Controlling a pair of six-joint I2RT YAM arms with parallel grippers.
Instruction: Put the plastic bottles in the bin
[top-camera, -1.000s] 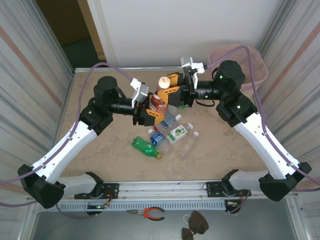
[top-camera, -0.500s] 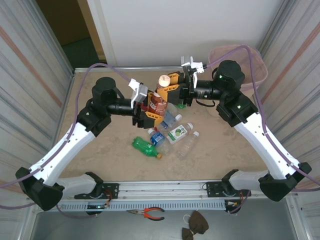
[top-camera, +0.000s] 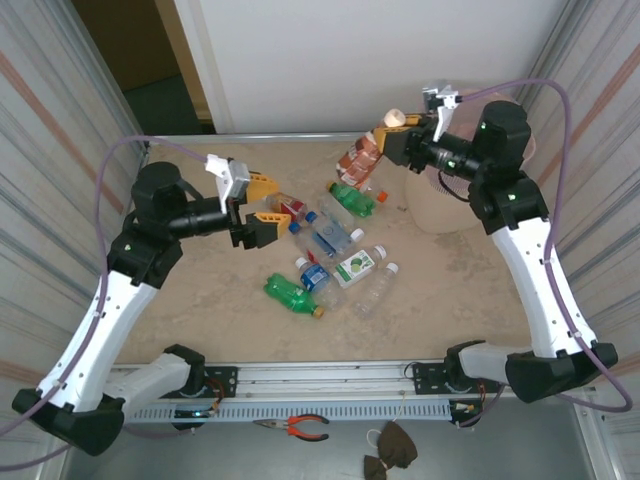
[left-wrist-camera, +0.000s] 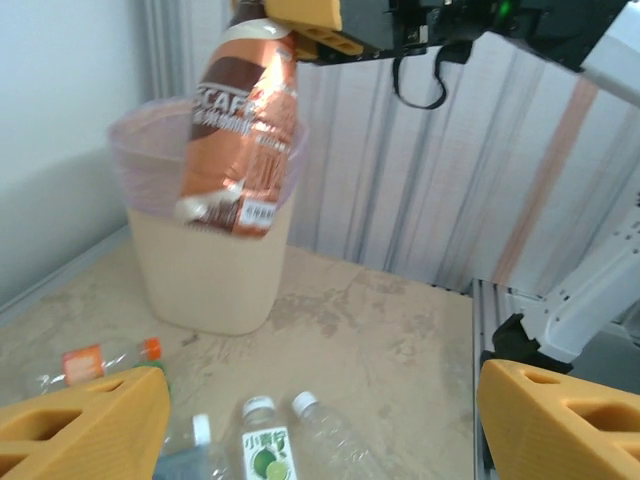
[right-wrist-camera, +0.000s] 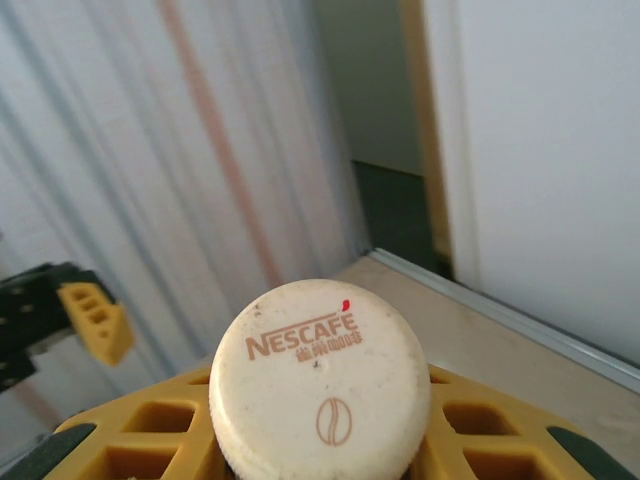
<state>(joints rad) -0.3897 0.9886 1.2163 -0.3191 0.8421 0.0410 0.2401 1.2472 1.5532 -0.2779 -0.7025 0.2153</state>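
My right gripper swings sideways over the bin's pink-lined opening next, tipping downward, to release the bottle. The Nescafe bottle still hangs outside the bin's rim.
A brown Nescafe bottle with a cream cap hangs in the air, my right gripper shut on its neck. In the left wrist view this bottle hangs in front of the bin, a beige basket with a pink liner. The bin stands at the far right, partly behind my right arm. My left gripper is open and holds nothing, left of the bottle pile. Several plastic bottles lie mid-table: a green one, another green one, a lime-labelled one and a clear one.
Corrugated walls close in both sides of the table. A metal rail runs along the near edge, with pliers below it. Bare tabletop lies at the left and at the near right.
My left gripper opened, let go of the brown bottle and drew back to the left. My right arm carried the bottle up and to the right, toward the bin.
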